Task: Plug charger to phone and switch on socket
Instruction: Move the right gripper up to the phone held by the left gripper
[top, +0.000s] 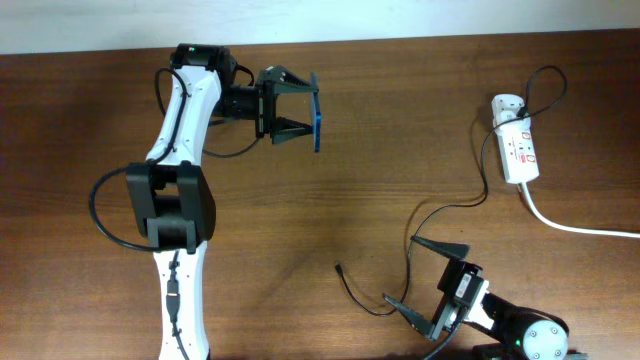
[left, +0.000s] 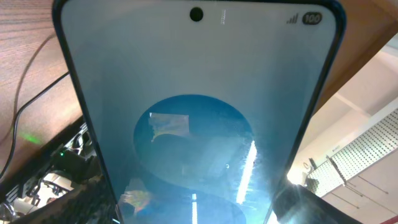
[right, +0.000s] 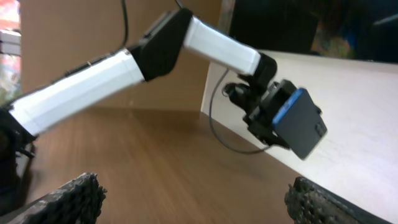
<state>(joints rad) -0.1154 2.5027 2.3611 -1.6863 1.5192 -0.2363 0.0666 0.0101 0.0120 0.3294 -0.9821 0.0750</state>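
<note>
My right gripper goes outward and left in the overhead view onto the phone's near edge (top: 317, 147) (right: 288, 107) next, since it sticks out past the left gripper's fingers.
My left gripper (top: 303, 106) is shut on the phone (top: 316, 110) and holds it on edge above the table's back left. The phone's blue screen fills the left wrist view (left: 199, 106). It also shows in the right wrist view (right: 300, 123), held by the left arm. The socket (top: 520, 152), a white power strip, lies at the back right with a white adapter (top: 505, 106) plugged into it. The charger's black cable (top: 478, 192) runs from there to its plug tip (top: 341, 268) on the table. My right gripper (top: 424, 277) is open and empty at the front right, next to the cable; its fingers show in the right wrist view (right: 196, 199).
The socket's thick white cord (top: 575, 226) runs off the right edge. The left arm (top: 180, 180) stretches from the front left to the back. A black cable loops beside the left arm's middle joint (top: 100, 215).
</note>
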